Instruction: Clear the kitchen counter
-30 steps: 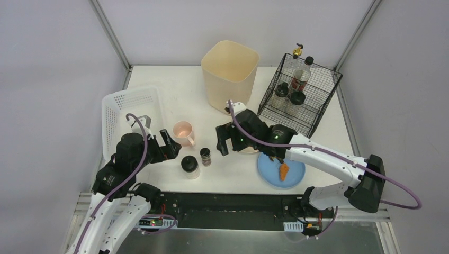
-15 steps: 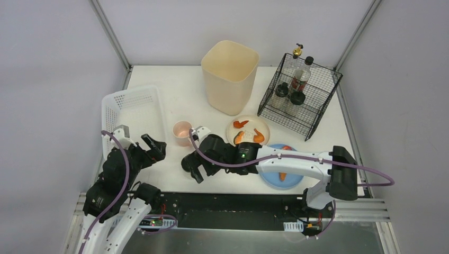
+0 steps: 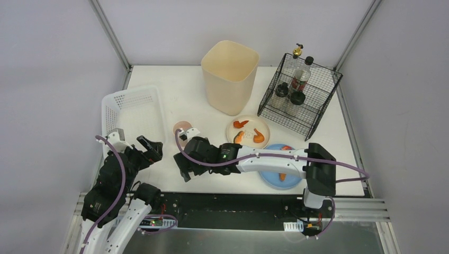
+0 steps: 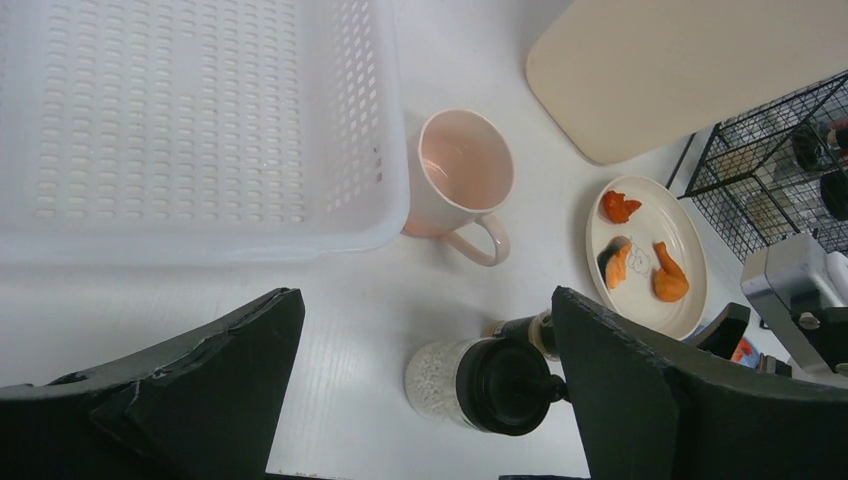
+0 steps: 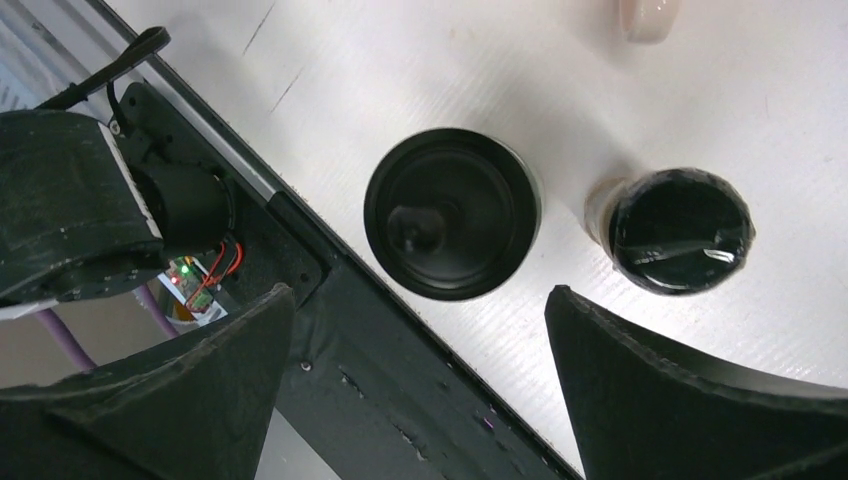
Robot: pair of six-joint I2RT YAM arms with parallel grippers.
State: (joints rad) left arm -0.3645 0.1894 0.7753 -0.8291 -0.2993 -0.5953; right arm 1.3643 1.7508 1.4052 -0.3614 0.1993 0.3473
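The salt jar's black lid (image 5: 452, 213) is below, lined up with the fingers' gap, so my open right gripper should lower around its sides and close.
The white kitchen counter (image 3: 174, 84) holds a pink mug (image 4: 462, 170), a salt jar with a black lid (image 4: 495, 385), a smaller black-lidded spice jar (image 5: 680, 232) and a cream plate of orange food (image 3: 248, 129). My right gripper (image 3: 185, 170) is open and hangs over the two jars near the front edge, hiding them from above. In the right wrist view the big jar lid (image 5: 452, 212) lies just ahead of its open jaws (image 5: 420, 292). My left gripper (image 3: 151, 148) is open and empty, left of the jars and beside the basket; its wrist view shows the jaws (image 4: 425, 297) wide apart.
A white perforated basket (image 3: 132, 111) stands at the left. A tall beige bin (image 3: 229, 74) stands at the back. A black wire rack (image 3: 299, 92) holds bottles at the back right. A blue plate (image 3: 283, 174) with food lies partly under the right arm. The metal front edge (image 5: 400, 330) is close to the jars.
My right arm has swung left from beside the cream plate to above the two jars at the front edge. My left arm has drawn back to the left, away from the jars.
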